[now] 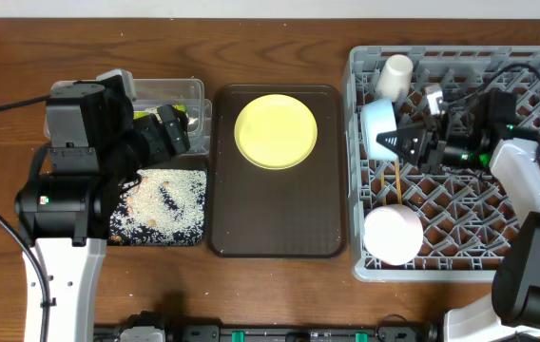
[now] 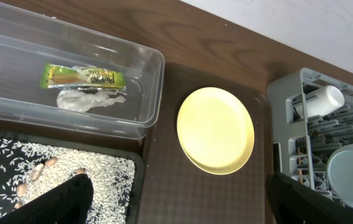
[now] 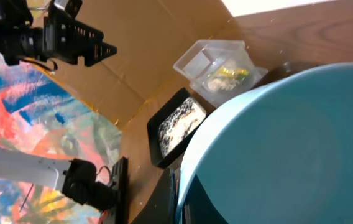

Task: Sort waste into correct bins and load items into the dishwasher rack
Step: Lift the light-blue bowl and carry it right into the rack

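My right gripper lowers the light blue bowl [image 1: 377, 120] next and releases its rim, since the gap between white cup and white bowl lies below that gripper.
My right gripper [image 1: 389, 142] is over the grey dishwasher rack [image 1: 360, 190], shut on the rim of the light blue bowl [image 1: 377, 120]. In the right wrist view that bowl [image 3: 288, 143] fills the lower right of the frame, its rim pinched in the gripper [image 3: 178, 198]. A white cup [image 1: 395, 76], a white bowl [image 1: 392, 234] and wooden chopsticks [image 1: 398, 180] lie in the rack. The yellow plate [image 1: 276, 130] [image 2: 215, 129] rests on the brown tray [image 1: 279, 228]. My left gripper [image 1: 177, 128] [image 2: 186, 211] hangs open and empty. The clear tub [image 2: 145, 93] holds the wrapper [image 2: 83, 78] and napkin [image 2: 89, 99]. Rice covers the black tray [image 1: 161, 204].
The clear tub [image 1: 194, 90] and the black tray [image 2: 136, 163] lie one behind the other, the tub at the back, close against the brown tray's left edge. The rack sits just right of the brown tray. Cables trail across the rack's far right corner [image 1: 527, 71]. Bare wooden table lies along the front edge [image 1: 279, 294].
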